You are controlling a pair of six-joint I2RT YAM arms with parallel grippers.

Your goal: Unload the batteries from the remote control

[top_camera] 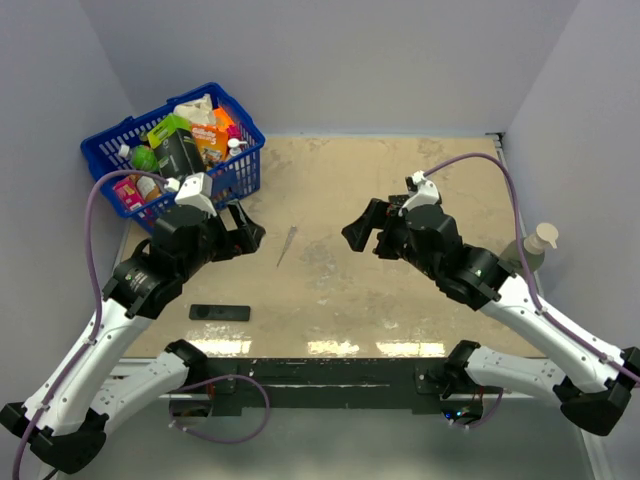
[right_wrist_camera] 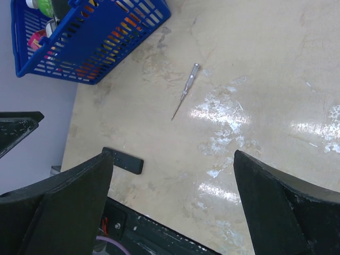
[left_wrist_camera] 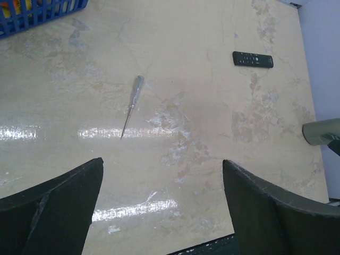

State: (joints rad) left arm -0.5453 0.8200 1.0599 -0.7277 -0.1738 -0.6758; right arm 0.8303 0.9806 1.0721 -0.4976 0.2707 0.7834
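The black remote is below my left gripper and back from it, so I should next move my left gripper back and down onto the black remote's wall-side end (top_camera: 203, 312).
A black remote control (top_camera: 220, 312) lies flat near the table's front left, beside my left arm; the right wrist view shows it too (right_wrist_camera: 125, 162). A second black remote (left_wrist_camera: 253, 59), buttons up, shows only in the left wrist view, far across the table. No batteries show in any view. My left gripper (top_camera: 245, 232) (left_wrist_camera: 162, 162) hovers open above bare tabletop with nothing between its fingers. The right gripper (top_camera: 360, 232) (right_wrist_camera: 172, 154) faces it from the right, also open and empty.
A thin screwdriver (top_camera: 287, 245) (left_wrist_camera: 133, 103) (right_wrist_camera: 186, 95) lies between the grippers on the beige table. A blue basket (top_camera: 175, 150) (right_wrist_camera: 90, 37) of groceries stands at the back left. A green pump bottle (top_camera: 530, 245) stands by the right wall.
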